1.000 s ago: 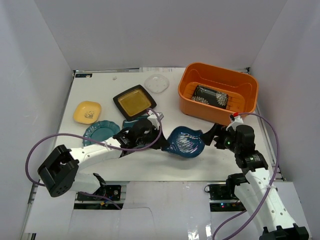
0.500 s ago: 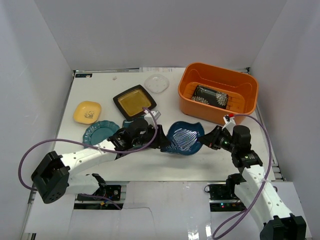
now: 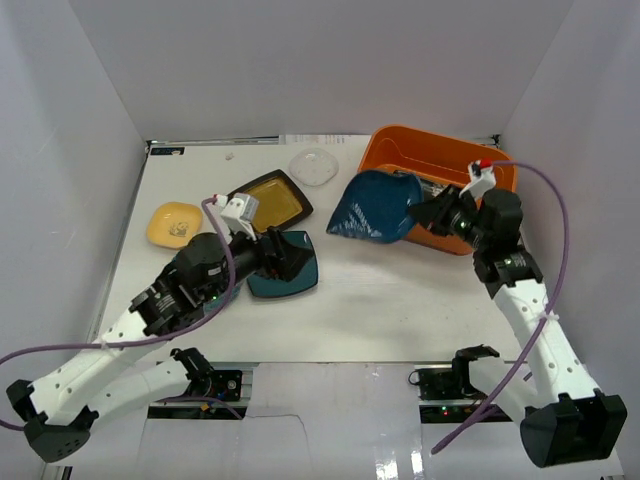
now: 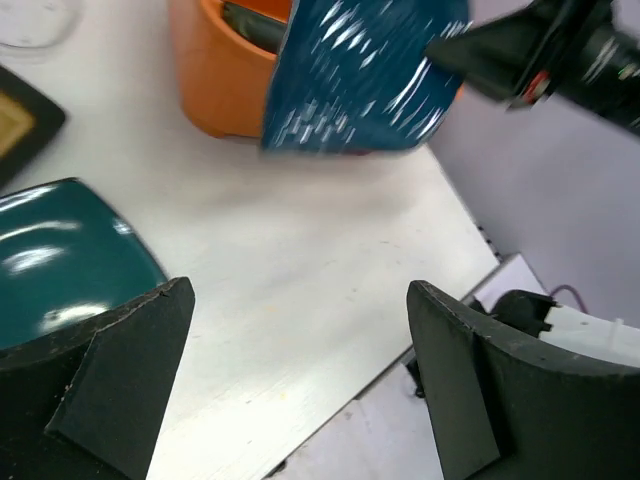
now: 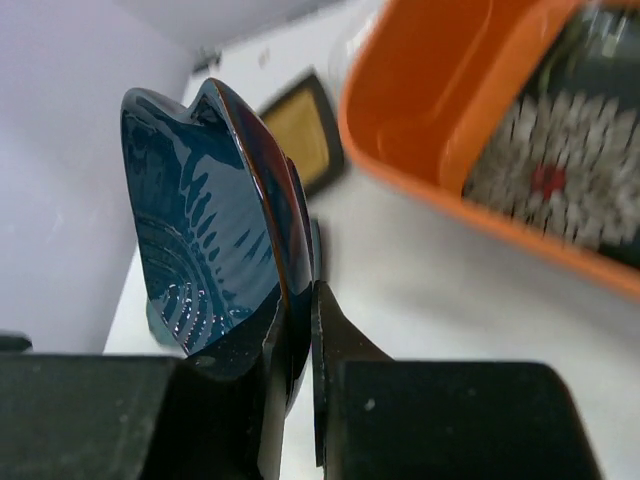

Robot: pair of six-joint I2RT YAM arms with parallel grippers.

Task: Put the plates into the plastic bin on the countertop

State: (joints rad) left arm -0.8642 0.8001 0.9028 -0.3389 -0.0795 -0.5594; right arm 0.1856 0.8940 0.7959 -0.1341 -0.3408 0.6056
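My right gripper moves the blue leaf-shaped plate (image 3: 375,205), still mostly outside the orange bin, outward over the black floral plate (image 5: 560,150) next, then down inside.
My right gripper (image 3: 425,212) (image 5: 300,300) is shut on the rim of the blue leaf-shaped plate (image 3: 375,205) (image 5: 210,220) (image 4: 360,75). The plate hangs tilted on edge above the countertop (image 3: 400,300), against the near left corner of the orange plastic bin (image 3: 400,138) (image 5: 440,110) (image 4: 215,85). A black floral plate (image 5: 560,150) lies inside the bin. My left gripper (image 3: 290,255) (image 4: 300,370) is open and empty, over the teal square plate (image 3: 290,270) (image 4: 60,260). The black square plate with the amber centre (image 3: 268,200) and the yellow plate (image 3: 173,224) lie further left.
A clear round dish (image 3: 314,166) sits at the back of the countertop. White walls enclose the countertop on three sides. The left arm stretches across the left half, and its purple cable loops along the near edge.
The left gripper opened, let go of the blue plate and drew back to the left. The right gripper shut on the plate and carried it up and back to the bin.
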